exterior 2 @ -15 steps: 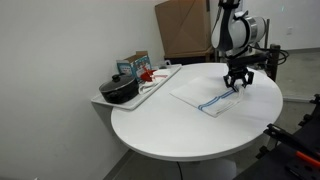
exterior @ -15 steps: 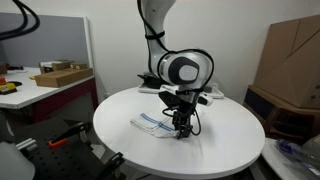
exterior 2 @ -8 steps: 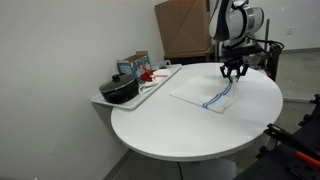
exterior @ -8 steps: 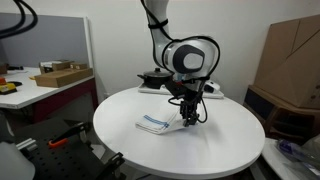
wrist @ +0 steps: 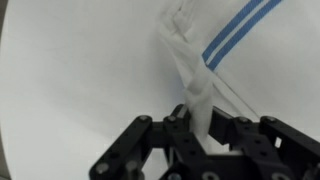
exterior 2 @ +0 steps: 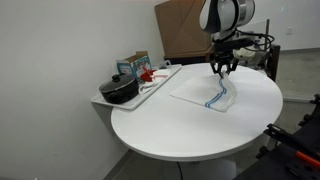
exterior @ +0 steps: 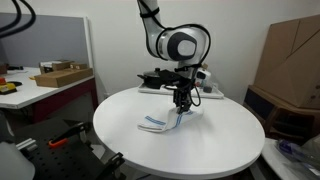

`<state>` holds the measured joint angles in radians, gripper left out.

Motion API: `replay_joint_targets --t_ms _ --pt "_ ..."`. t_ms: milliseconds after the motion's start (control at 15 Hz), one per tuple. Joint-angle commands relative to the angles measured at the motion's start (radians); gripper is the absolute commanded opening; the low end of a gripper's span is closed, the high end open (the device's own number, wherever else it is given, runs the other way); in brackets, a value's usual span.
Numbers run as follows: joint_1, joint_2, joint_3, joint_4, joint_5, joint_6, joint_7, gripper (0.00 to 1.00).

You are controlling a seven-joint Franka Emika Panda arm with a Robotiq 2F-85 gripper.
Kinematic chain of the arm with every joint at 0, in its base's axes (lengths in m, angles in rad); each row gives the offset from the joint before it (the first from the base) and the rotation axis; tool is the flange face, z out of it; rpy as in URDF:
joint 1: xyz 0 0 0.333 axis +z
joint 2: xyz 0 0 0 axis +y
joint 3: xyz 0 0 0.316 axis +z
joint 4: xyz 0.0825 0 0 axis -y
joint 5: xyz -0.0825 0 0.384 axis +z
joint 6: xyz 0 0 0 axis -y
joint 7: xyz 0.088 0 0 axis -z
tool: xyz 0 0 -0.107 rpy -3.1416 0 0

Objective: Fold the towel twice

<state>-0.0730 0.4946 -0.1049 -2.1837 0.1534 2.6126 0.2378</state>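
Note:
I need to pull the towel's pinched edge in my gripper back over the towel's striped end (exterior: 152, 122) next and let it go, because that end lies back toward my base.
The towel (exterior: 160, 122) is a thin white cloth with blue stripes, lying on the round white table (exterior: 120, 145); it also shows in an exterior view (exterior 2: 205, 92). My gripper (exterior: 181, 100) is shut on one edge of the towel and holds that edge lifted above the table, so the cloth hangs down from the jaws. In the other exterior view the gripper (exterior 2: 221, 68) is above the towel's far side. In the wrist view the gripper (wrist: 198, 128) pinches a bunched strip of towel (wrist: 190, 70), with the blue stripes at upper right.
A tray (exterior 2: 160, 85) at the table's edge holds a black pot (exterior 2: 118, 90), a box and a cloth with red marks. Cardboard boxes (exterior: 290, 55) stand beyond the table. A side bench with a box (exterior: 62, 74) is farther off.
The gripper has risen and moved across the table with the towel's edge in it, pulling the cloth up and over the part that lies flat.

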Motion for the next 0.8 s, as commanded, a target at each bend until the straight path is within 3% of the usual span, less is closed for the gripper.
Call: replay_joint_targets --t_ms 0,267,467,733 --pt "0.08 -0.035 0.025 -0.081 -0.068 -0.071 -0.008 0.03" --pt "0.182 -0.061 0.066 -0.207 -0.153 -0.086 -0.007 0.03" --pt "0.234 -0.063 0.073 -0.205 -0.228 -0.145 -0.011 0.03" --pt "0.201 -0.103 0.075 -0.13 -0.197 -0.211 -0.02 0.03"
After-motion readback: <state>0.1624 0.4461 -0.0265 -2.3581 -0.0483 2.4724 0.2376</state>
